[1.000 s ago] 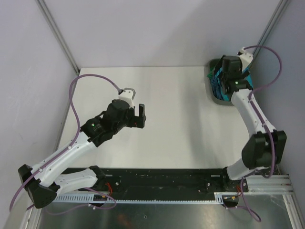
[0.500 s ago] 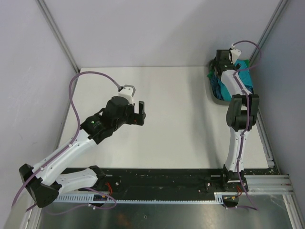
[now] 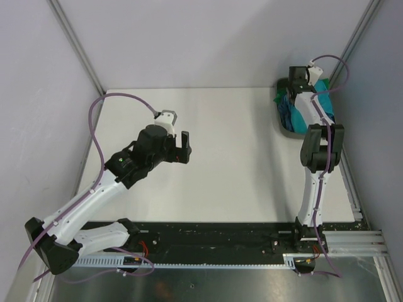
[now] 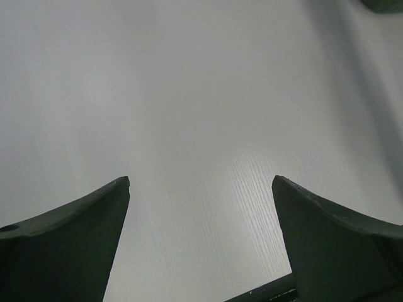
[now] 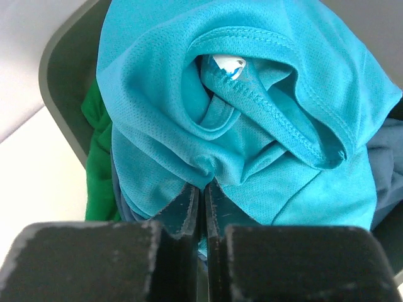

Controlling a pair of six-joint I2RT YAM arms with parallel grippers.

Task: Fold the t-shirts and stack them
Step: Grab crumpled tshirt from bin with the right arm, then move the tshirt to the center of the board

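Next, my right gripper lifts the teal t-shirt clear of the bin. It then swings toward my left gripper over the table's bare middle [image 3: 218, 150], open for folding.
The t-shirts lie bunched in a grey-green bin [image 5: 63, 69] at the table's far right corner. The teal t-shirt [image 5: 252, 94] is on top, its collar and label facing up. A bright green t-shirt [image 5: 97, 163] shows under it at the left and a slate-blue one [image 5: 387, 170] at the right. My right gripper [image 5: 202, 185] is shut on a pinch of the teal t-shirt [image 3: 323, 88] near its lower fold. My right gripper [image 3: 296, 78] reaches down into the bin [image 3: 277, 112]. My left gripper [image 3: 184, 148] hovers open over the bare table, left of centre, with nothing between its fingers [image 4: 75, 233].
The white table [image 4: 201, 94] runs under my left gripper [image 4: 201, 182]. Grey walls close in the back and both sides. A black rail [image 3: 214, 236] with the arm bases lines the near edge. Purple cables loop off both arms.
My right arm stretched out over the bin and its gripper went from open to shut on the teal t-shirt. My left arm shifted only slightly.
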